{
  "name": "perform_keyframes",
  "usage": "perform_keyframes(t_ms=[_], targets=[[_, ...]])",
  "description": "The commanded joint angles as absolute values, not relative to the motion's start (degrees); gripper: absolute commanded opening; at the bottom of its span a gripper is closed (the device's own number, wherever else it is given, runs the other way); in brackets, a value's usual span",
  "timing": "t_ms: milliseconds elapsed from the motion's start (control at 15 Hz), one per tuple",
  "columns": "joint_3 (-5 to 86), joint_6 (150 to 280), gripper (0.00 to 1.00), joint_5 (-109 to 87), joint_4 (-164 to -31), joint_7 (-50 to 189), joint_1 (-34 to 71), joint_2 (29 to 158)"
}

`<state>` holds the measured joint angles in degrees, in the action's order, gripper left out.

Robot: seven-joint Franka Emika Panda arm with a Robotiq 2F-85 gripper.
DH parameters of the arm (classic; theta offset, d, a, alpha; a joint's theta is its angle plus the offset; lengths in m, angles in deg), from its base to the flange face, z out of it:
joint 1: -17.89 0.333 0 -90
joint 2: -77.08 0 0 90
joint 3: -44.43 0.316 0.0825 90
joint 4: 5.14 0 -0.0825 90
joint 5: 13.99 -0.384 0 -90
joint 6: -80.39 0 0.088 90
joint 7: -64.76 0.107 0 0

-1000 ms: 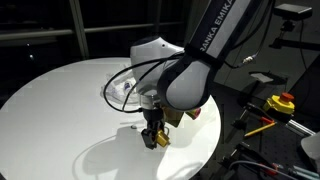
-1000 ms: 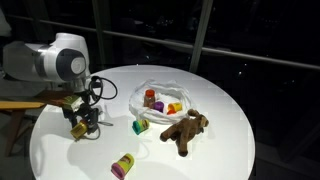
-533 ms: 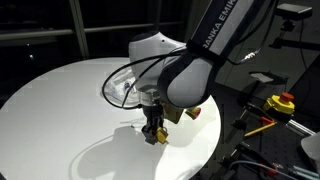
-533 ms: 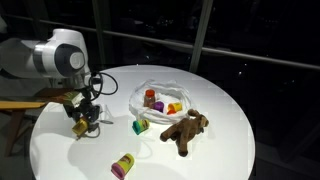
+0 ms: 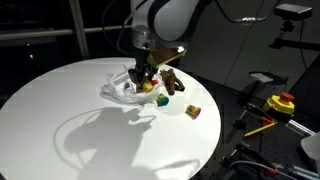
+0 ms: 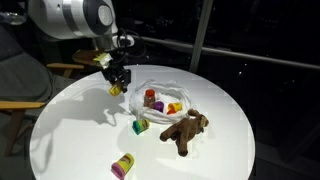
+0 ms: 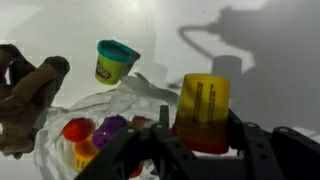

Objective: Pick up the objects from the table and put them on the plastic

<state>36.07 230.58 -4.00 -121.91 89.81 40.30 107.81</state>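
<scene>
The plastic is below my gripper and to its left in the wrist view. I should carry the tub across, go down beside the orange item and release.
My gripper (image 6: 116, 84) is shut on a yellow play-dough tub (image 7: 203, 108) and holds it in the air beside the edge of the crinkled clear plastic (image 6: 160, 88). The gripper also shows in an exterior view (image 5: 144, 80) and in the wrist view (image 7: 200, 142). The plastic (image 7: 140, 92) holds red, purple and orange items (image 6: 160, 101). A green-and-yellow tub (image 6: 140, 125) with a blue lid (image 7: 115, 61) lies on the table next to the plastic. A brown plush toy (image 6: 185, 128) lies beside the plastic. Another tub (image 6: 123, 165) lies near the table's edge.
The round white table (image 6: 70, 140) has a dark drop all round its rim. A stand with a red button (image 5: 280, 102) and cables stands beside the table. Dark windows are behind it.
The gripper has risen from the table with the yellow tub and moved across to the edge of the plastic. The arm's shadow has shifted with it.
</scene>
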Motion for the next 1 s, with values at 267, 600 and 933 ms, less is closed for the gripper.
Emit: perform_keyframes(t_ms=[267, 600, 933], targets=[[33.3, 228.1, 0.27, -4.6, -106.7, 103.3, 36.9, 114.4], [27.0, 228.6, 0.27, -1.3, -96.9, 117.2, 39.4, 123.0], [22.2, 224.6, 0.27, 3.2, -86.0, 127.7, 42.1, 131.4]])
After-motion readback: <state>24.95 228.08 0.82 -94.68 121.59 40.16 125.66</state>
